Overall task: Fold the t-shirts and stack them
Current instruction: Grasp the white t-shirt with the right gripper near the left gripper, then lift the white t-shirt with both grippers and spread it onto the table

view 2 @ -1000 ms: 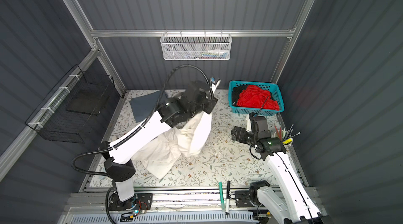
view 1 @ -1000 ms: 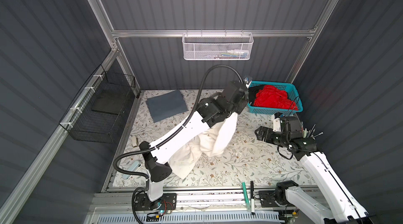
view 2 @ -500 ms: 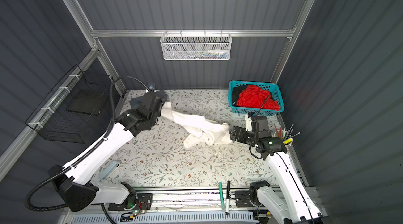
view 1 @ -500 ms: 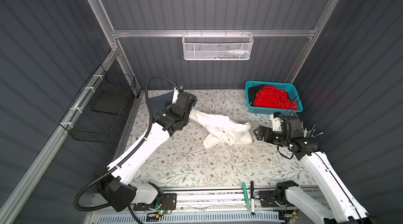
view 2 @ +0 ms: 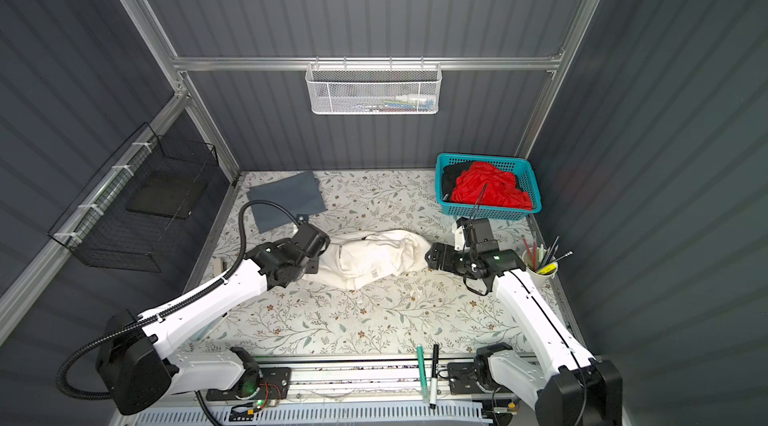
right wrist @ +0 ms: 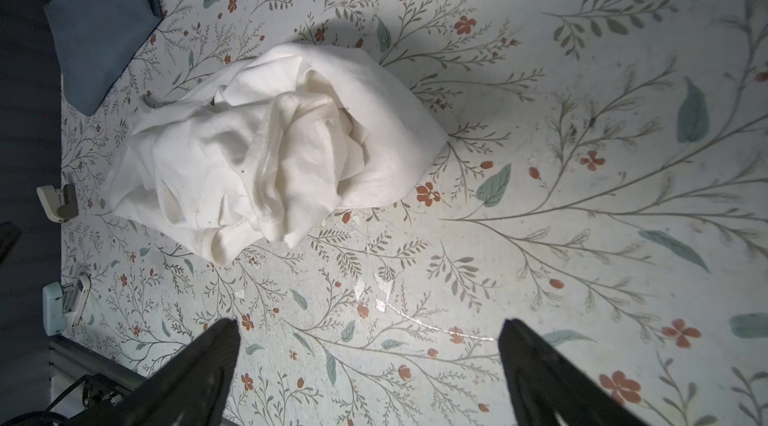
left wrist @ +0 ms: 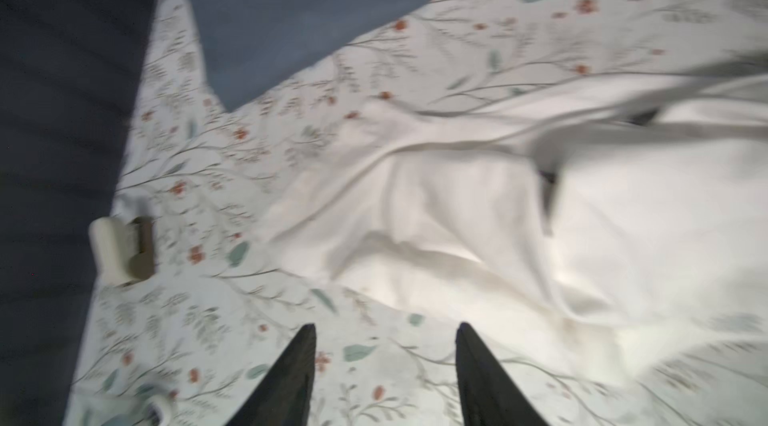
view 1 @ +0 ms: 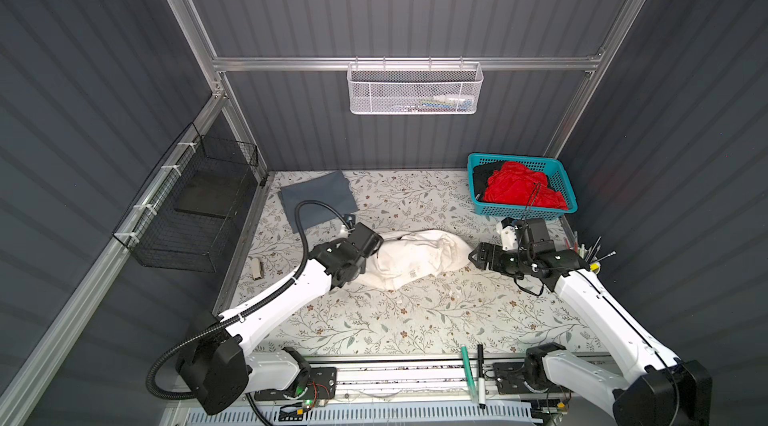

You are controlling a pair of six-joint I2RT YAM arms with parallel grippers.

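Observation:
Next, my left gripper moves across the crumpled t-shirt toward my right gripper, then down onto the t-shirt's right end [view 1: 424, 258], as my right gripper is close enough there to grasp the t-shirt beside it.
An off-white t-shirt [view 1: 417, 258] [view 2: 374, 258] lies crumpled in a heap at the middle of the floral table cover. My left gripper [view 1: 371, 254] [left wrist: 386, 325] sits at its left end, open, with only table cover between the fingers and the cloth [left wrist: 540, 237] just beyond them. My right gripper [view 1: 473, 257] [right wrist: 370, 322] stands wide open and empty at the heap's right end, apart from the shirt [right wrist: 266, 145]. A folded slate-grey t-shirt [view 1: 318, 199] [view 2: 286, 197] lies flat at the back left. A red t-shirt [view 1: 519, 191] and a black one [view 1: 484, 179] fill the teal basket [view 1: 528, 213].
A black wire basket [view 1: 195, 204] hangs on the left wall and a white mesh basket [view 1: 415, 91] on the back rail. A cup of pens [view 2: 540, 264] stands at the right edge. Two markers [view 1: 473, 370] lie on the front rail. A small white object [view 1: 257, 268] sits at the left edge.
My left gripper swung the off-white shirt from near the basket to the back left, came back to the middle and opened, dropping it in a heap. The right arm barely moved.

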